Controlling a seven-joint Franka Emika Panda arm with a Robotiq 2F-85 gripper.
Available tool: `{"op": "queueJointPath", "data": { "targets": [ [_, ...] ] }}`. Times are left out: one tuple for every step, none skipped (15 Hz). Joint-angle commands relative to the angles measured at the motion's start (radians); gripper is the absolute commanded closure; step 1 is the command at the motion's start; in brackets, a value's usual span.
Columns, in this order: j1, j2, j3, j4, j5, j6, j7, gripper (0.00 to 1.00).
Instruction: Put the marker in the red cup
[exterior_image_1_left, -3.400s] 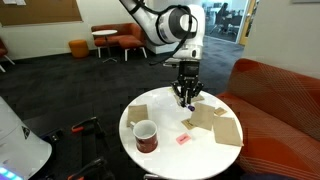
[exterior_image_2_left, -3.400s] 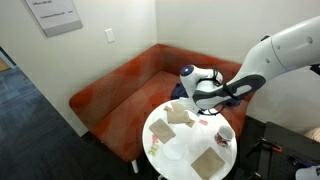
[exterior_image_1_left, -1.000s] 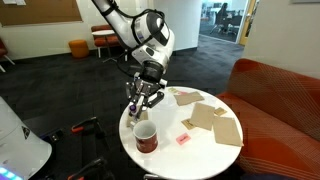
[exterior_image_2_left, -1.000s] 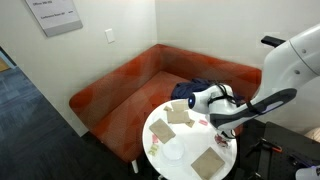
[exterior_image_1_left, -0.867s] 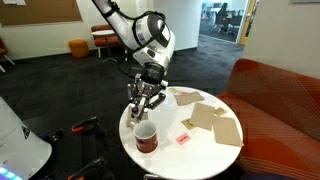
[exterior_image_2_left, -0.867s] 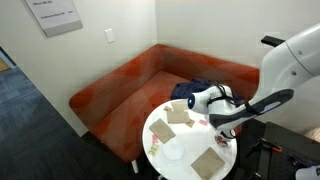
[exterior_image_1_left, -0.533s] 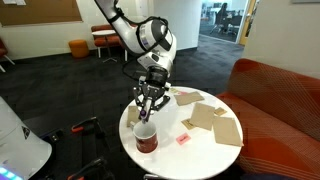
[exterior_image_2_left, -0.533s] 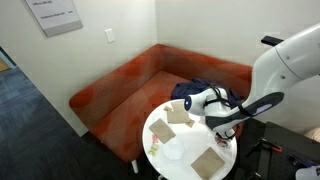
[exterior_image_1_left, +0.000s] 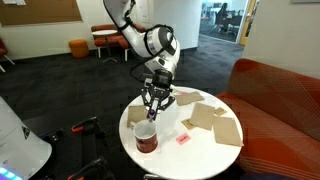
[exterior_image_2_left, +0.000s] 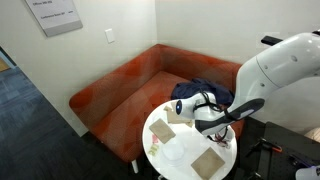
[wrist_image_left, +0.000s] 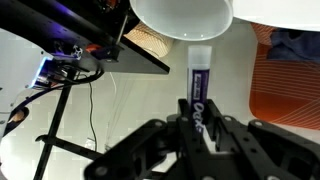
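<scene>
My gripper will move away from the red cup, then come back to the red cup's opening (exterior_image_1_left: 145, 129) (wrist_image_left: 183, 13) with the marker more upright and release it, because the marker's white end overlaps the red cup's rim.
The marker (wrist_image_left: 199, 82) is a dark purple-blue pen with white lettering, held upright between my gripper's fingers (wrist_image_left: 200, 128), tip pointing away. My gripper (exterior_image_1_left: 152, 112) is shut on it and hangs just above the red cup (exterior_image_1_left: 146, 139), a maroon mug at the near left of the white round table (exterior_image_1_left: 200, 156). In the wrist view the cup's pale inner wall (wrist_image_left: 182, 18) fills the top, right beyond the marker's tip. In an exterior view the arm (exterior_image_2_left: 218, 113) hides the marker and part of the cup.
Several brown paper squares (exterior_image_1_left: 216, 119) lie on the table, one (exterior_image_1_left: 136, 113) beside the cup, others show in an exterior view (exterior_image_2_left: 208, 162). A small pink piece (exterior_image_1_left: 184, 138) lies right of the cup. A red sofa (exterior_image_1_left: 283, 92) stands behind the table.
My gripper, still shut on the marker, moved from the brown papers toward the table's left edge, then back right to a spot near the cup.
</scene>
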Motion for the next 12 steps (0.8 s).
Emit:
{"op": "queueJointPath", "data": {
  "targets": [
    [0.015, 0.101, 0.006, 0.172, 0.025, -0.102, -0.036, 0.95],
    [0.019, 0.127, 0.006, 0.213, 0.026, -0.120, -0.044, 0.95],
    [0.023, 0.152, 0.008, 0.257, 0.031, -0.145, -0.058, 0.95],
    [0.028, 0.171, 0.007, 0.294, 0.037, -0.171, -0.066, 0.95],
    [0.034, 0.187, 0.005, 0.328, 0.041, -0.195, -0.070, 0.95],
    [0.038, 0.200, 0.003, 0.357, 0.045, -0.214, -0.067, 0.95],
    [0.041, 0.207, 0.001, 0.381, 0.048, -0.235, -0.066, 0.95],
    [0.045, 0.215, 0.001, 0.404, 0.052, -0.257, -0.067, 0.95],
    [0.048, 0.220, 0.001, 0.423, 0.054, -0.279, -0.067, 0.95],
    [0.052, 0.223, -0.001, 0.437, 0.058, -0.306, -0.064, 0.95],
    [0.055, 0.226, -0.001, 0.449, 0.061, -0.330, -0.061, 0.95],
    [0.058, 0.228, -0.002, 0.459, 0.065, -0.357, -0.054, 0.95]
  ]
}}
